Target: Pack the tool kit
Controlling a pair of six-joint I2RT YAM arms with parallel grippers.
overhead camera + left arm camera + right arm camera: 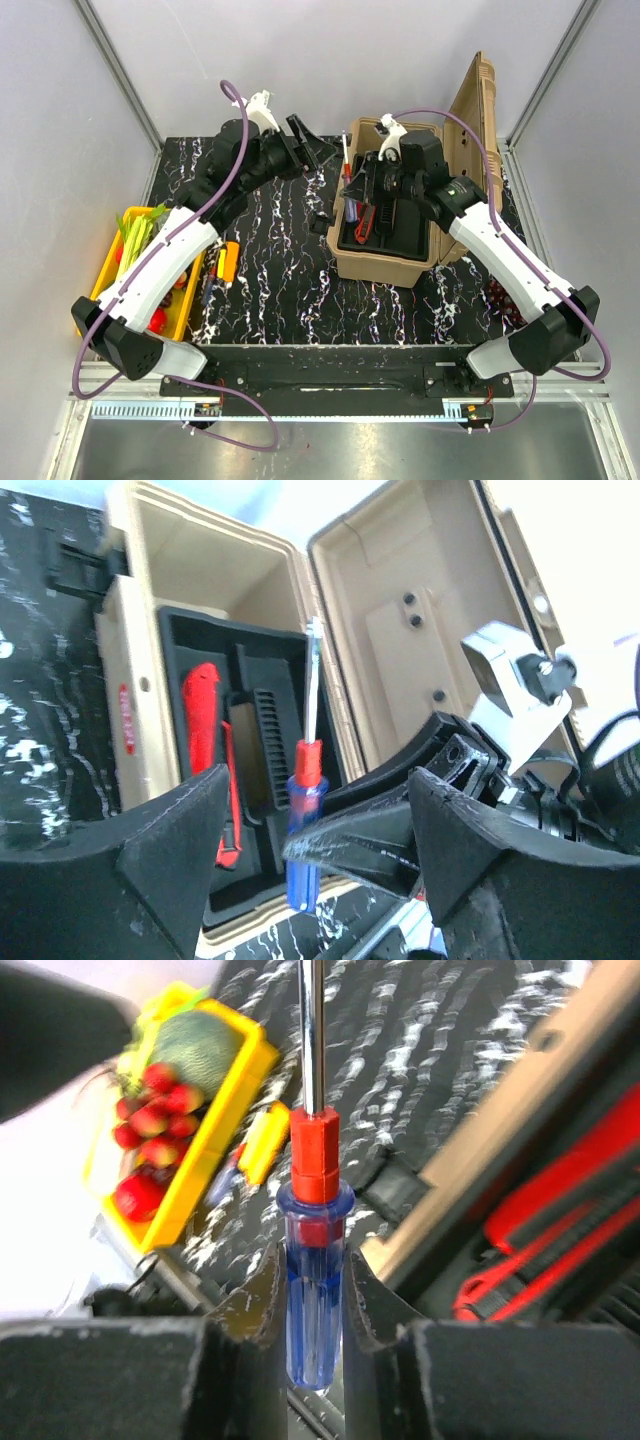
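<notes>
Red tools fill one side of the black tray. My right gripper will next turn, move toward the lid and lower the screwdriver into the bare strip (pixel 409 230) in that tray.
The tan toolbox (pixel 385 262) stands open at centre right, its lid (pixel 478 110) upright. Its black inner tray (pixel 405 228) holds a red tool (pixel 362 224). My right gripper (pixel 358 192) is over the box's left side, shut on the blue handle of a red-collared screwdriver (pixel 346 165) with its shaft pointing up. The right wrist view shows the fingers (pixel 258 1300) clamped on that handle (pixel 315 1300). My left gripper (pixel 312 145) is open and empty, just left of the box. Its wrist view shows the box (pixel 125 680), the tray (pixel 260 710) and the screwdriver (pixel 305 820).
A yellow tray of vegetables (pixel 105 272) stands at the left edge and also shows in the right wrist view (pixel 225 1110). An orange-handled tool (pixel 230 258) and a blue-handled one (pixel 210 287) lie beside it. A dark red cluster (pixel 500 295) lies right of the box.
</notes>
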